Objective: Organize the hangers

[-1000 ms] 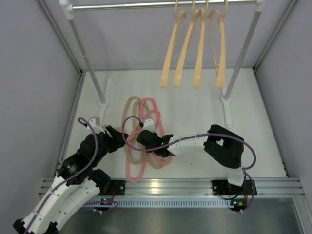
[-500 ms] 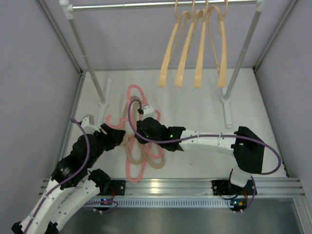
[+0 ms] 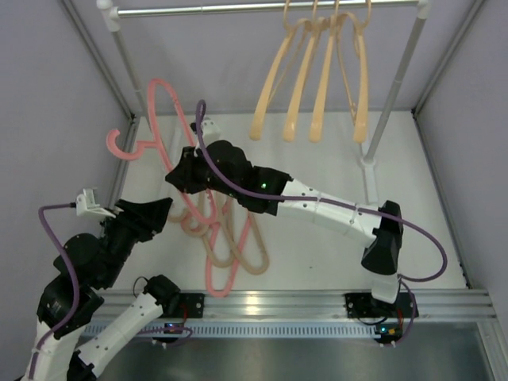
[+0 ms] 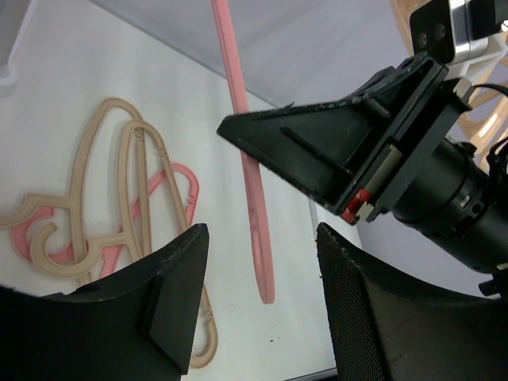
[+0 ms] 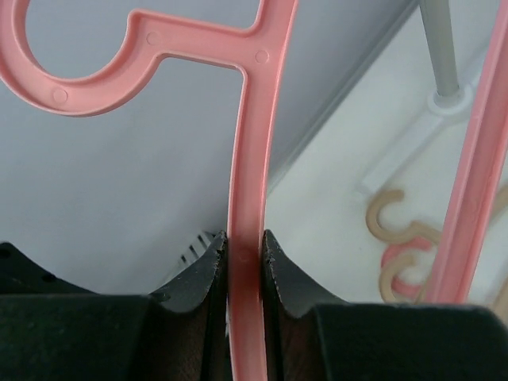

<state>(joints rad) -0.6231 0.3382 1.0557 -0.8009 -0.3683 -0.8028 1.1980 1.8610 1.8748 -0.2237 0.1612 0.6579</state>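
Note:
My right gripper rises outward next, hooks the pink hanger (image 3: 176, 111) on the bar's part clear of peach hangers, above and outward of it, and releases.
My right gripper (image 3: 182, 175) is shut on a pink hanger (image 3: 176, 111) and holds it in the air at the left, above the table. In the right wrist view the fingers (image 5: 206, 270) pinch one of its long arms, a little way below the hook's neck. My left gripper (image 3: 155, 213) is open and empty just below it; in the left wrist view the pink hanger's arm (image 4: 252, 206) hangs between its open fingers (image 4: 175, 286) without touching them. Two beige-tan hangers (image 3: 226, 246) and another pink one (image 3: 216, 276) lie tangled on the table. Four peach hangers (image 3: 317, 79) hang on the rail.
The grey rail (image 3: 238, 9) runs across the back on two white posts (image 3: 135, 79) (image 3: 397, 87) with feet on the table. Grey walls close in the left and right sides. The right arm (image 3: 317, 210) stretches diagonally over the table's middle.
My right gripper has lifted the pink hanger out of the pile and carried it up and to the back left. My left arm has drawn back to the left, its gripper open.

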